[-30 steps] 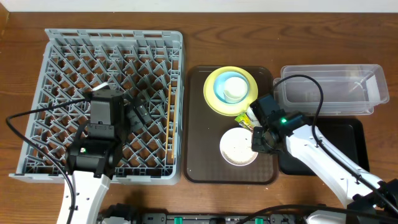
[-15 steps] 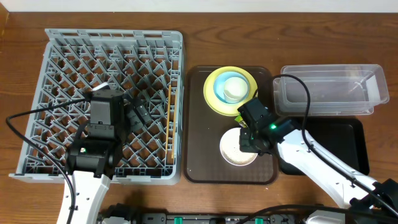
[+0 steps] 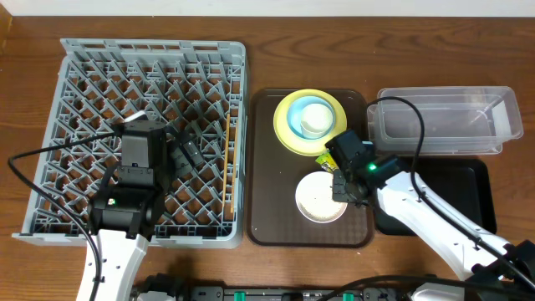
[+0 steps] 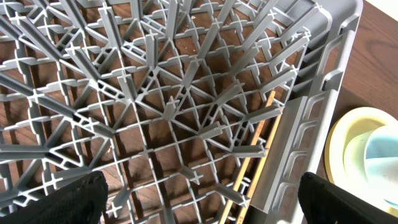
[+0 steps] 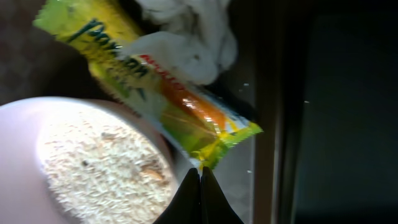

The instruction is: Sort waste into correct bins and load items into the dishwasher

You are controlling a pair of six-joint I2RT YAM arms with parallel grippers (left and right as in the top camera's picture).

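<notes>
The white bowl's rim [image 3: 341, 207] lies left of my right gripper in the overhead view, so next my empty right gripper should slide left against it, then open between the bowl and the wrapper [image 3: 328, 159].
The grey dishwasher rack [image 3: 150, 50] fills the left, with wooden chopsticks [image 3: 227, 159] [image 4: 258, 143] lying along its right wall. My left gripper [image 3: 185, 153] [image 4: 199, 205] hangs open over the rack's grid, holding nothing. On the brown tray [image 3: 272, 201], the yellow plate [image 3: 288, 138] carries the light blue bowl [image 3: 297, 113] and white cup [image 3: 316, 119]. The white bowl [image 3: 316, 199] [image 5: 93, 162] holds crumb-like bits. Beside it lie the snack wrapper [image 3: 328, 159] [image 5: 155, 81] and the white paper scrap [image 5: 193, 31]. My right gripper [image 3: 343, 189] [image 5: 200, 169] is shut and empty, tips above the wrapper's near corner.
The clear plastic tub [image 3: 443, 90] stands at the back right. The shallow black tray [image 3: 468, 180] [image 5: 348, 112] lies in front of it, right beside the brown tray's raised rim [image 5: 267, 124]. The right arm's cable loops over the tub's left end.
The right arm swung left over the white bowl, then came back a little to the wrapper's corner. Its jaws stayed shut. The left arm stayed still.
</notes>
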